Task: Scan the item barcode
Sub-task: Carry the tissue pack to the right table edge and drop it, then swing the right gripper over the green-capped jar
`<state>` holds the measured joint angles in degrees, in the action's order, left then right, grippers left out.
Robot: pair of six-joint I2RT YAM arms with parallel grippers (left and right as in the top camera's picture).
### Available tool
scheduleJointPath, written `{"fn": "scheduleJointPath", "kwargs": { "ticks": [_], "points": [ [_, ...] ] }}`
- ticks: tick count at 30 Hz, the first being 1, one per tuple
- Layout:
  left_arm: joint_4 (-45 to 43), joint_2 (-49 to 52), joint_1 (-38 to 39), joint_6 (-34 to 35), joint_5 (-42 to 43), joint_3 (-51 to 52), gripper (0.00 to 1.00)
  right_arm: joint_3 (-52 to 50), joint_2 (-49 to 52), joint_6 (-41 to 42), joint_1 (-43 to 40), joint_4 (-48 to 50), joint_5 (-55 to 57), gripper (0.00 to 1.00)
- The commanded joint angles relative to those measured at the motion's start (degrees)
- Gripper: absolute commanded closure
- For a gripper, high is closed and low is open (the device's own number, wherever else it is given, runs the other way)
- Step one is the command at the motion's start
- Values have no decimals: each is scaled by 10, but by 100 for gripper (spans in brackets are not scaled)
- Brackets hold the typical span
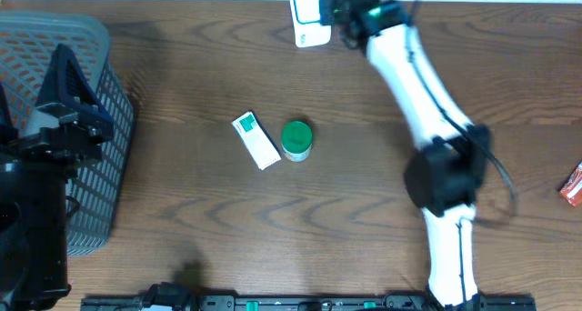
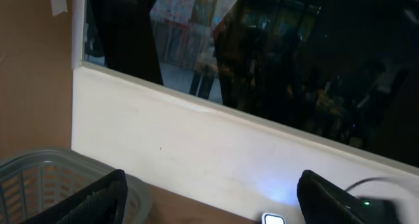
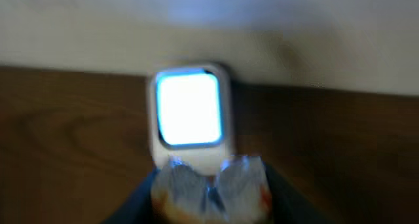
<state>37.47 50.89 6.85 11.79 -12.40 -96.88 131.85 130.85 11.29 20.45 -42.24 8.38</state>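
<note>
My right gripper backs away from the scanner toward the right in the overhead view next. It brings the item down to clear, bare tabletop beside the red packet.
The scanner is a small white unit at the table's far edge, and its window glows blue-white in the right wrist view. My right gripper reaches up beside it and is shut on the item, a crinkly silver packet with orange-red edges. The packet is held just in front of the lit window; the picture is blurred and no barcode can be made out. My left gripper hangs open and holds nothing above the basket at the left. The scanner shows low between its fingers.
A white-and-green box and a green-lidded jar lie side by side mid-table. A red packet sits at the right edge. The grey mesh basket fills the left side. A white wall and a dark window run behind the table.
</note>
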Motion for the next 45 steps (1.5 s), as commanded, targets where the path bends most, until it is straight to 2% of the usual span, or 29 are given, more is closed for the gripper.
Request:
{"fn": "scheduleJointPath", "kwargs": {
  "ticks": [1, 2, 5, 10, 16, 17, 20, 25, 26, 27, 29, 30, 31, 39, 45],
  "points": [
    [-2, -2, -2, -1, -3, 0, 17, 24, -111, -41, -19, -131, 136, 92],
    [-2, -2, -2, -1, -3, 0, 17, 24, -134, -40, -39, -224, 174, 93],
    [-2, -2, -2, -1, -3, 0, 17, 24, -147, -19, -89, -341, 233, 93],
    [-2, -2, -2, -1, -3, 0, 17, -10, -142, 22, -214, -432, 240, 94],
    [-2, -2, -2, -1, -3, 0, 17, -132, -139, 35, -346, -384, 194, 94],
    [-2, -2, -2, -1, -3, 0, 17, -165, -139, 35, -368, -362, 191, 93],
    [-2, -2, -2, -1, -3, 0, 17, -252, -139, 35, -422, -300, 189, 79],
    [-2, -2, -2, -1, -3, 0, 17, -365, -139, 35, -496, -216, 172, 77],
    [-2, -2, -2, -1, -3, 0, 17, -381, -139, 35, -510, -202, 157, 75],
    [-2, -2, -2, -1, -3, 0, 17, -393, -139, 35, -521, -192, 143, 63],
    [-2, -2, -2, -1, -3, 0, 17, -403, -139, 35, -539, -177, 117, 36],
    [-2, -2, -2, -1, -3, 0, 17, -402, -139, 35, -547, -175, 105, 12],
    [-2, -2, -2, -1, -3, 0, 17, -398, -140, 35, -553, -176, 94, 1],
    [-2, -2, -2, -1, -3, 0, 17, -292, -196, 35, -552, -230, 0, 1],
    [-2, -2, -2, -1, -3, 0, 17, -259, -273, 35, -508, -268, -270, 1]
  ]
}}
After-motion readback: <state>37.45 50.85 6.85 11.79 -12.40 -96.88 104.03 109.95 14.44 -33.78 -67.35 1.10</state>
